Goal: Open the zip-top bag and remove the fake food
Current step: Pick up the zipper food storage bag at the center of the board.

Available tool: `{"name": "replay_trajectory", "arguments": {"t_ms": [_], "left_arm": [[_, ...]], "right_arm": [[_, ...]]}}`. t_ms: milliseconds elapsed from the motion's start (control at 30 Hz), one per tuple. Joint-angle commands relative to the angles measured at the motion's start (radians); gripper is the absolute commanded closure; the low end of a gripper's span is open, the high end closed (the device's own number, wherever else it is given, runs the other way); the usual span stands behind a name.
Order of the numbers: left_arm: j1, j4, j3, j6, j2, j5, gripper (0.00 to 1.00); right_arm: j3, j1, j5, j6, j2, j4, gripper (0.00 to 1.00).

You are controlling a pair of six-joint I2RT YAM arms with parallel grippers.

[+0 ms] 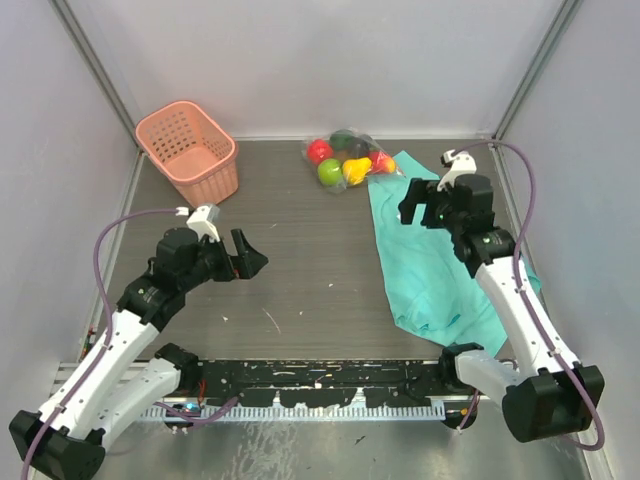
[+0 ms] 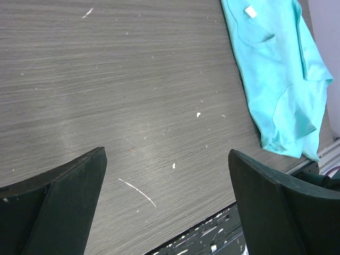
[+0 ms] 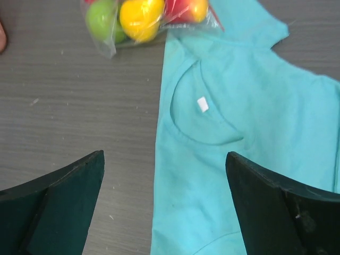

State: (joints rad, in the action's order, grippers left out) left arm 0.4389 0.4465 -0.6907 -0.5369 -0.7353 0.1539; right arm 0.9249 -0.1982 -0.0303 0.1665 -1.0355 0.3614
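Note:
My right gripper is to go down and outward next and tilt onto the bag's orange-red edge, because the bag's end by the teal cloth (image 1: pixel 400 170) (image 3: pixel 217 22) sticks out past the food.
The clear zip-top bag (image 1: pixel 347 157) lies at the back of the table, shut round the fake food (image 1: pixel 331 171): red, green, yellow and dark pieces. It also shows at the top of the right wrist view (image 3: pixel 109 47), with green, yellow and red pieces (image 3: pixel 139 18) inside. My right gripper (image 1: pixel 417 212) is open and empty above the teal cloth, a short way in front of the bag. In its wrist view its midpoint (image 3: pixel 164 159) is over the cloth's edge. My left gripper (image 1: pixel 247 255) is open and empty over bare table at the left (image 2: pixel 167 156), far from the bag.
A teal cloth, a T-shirt (image 1: pixel 440 265), lies on the right, its collar (image 3: pixel 204 125) next to the bag; it also shows in the left wrist view (image 2: pixel 279 74). A pink basket (image 1: pixel 189 150) stands at the back left. Grey walls close in three sides.

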Motion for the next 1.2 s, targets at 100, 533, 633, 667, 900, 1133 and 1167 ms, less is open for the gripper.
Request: {"name": "replay_trajectory", "arguments": {"t_ms": [100, 533, 633, 667, 900, 1133, 1167], "left_arm": [[-0.053, -0.012, -0.096, -0.013, 0.007, 0.04, 0.02], [-0.083, -0.225, -0.01, -0.157, 0.009, 0.149, 0.02], [-0.084, -0.283, 0.024, -0.191, 0.003, 0.174, 0.02], [-0.084, -0.3, 0.037, -0.201, 0.002, 0.179, 0.02], [-0.086, -0.422, 0.133, -0.26, -0.006, 0.192, 0.02], [-0.088, -0.509, 0.207, -0.285, 0.017, 0.215, 0.02], [-0.088, -0.522, 0.211, -0.282, 0.016, 0.215, 0.02]], "right_arm": [[0.19, 0.15, -0.218, -0.064, -0.041, 0.012, 0.0], [0.252, 0.237, -0.67, -0.272, -0.24, -0.081, 0.0], [0.305, 0.248, -0.745, -0.253, -0.356, -0.108, 0.0], [0.317, 0.25, -0.749, -0.233, -0.391, -0.139, 0.0], [0.422, 0.269, -0.702, 0.015, -0.719, -0.399, 0.0], [0.592, 0.328, -0.682, 0.3, -1.044, -0.579, 0.07], [0.611, 0.335, -0.676, 0.324, -1.074, -0.587, 0.1]]}}
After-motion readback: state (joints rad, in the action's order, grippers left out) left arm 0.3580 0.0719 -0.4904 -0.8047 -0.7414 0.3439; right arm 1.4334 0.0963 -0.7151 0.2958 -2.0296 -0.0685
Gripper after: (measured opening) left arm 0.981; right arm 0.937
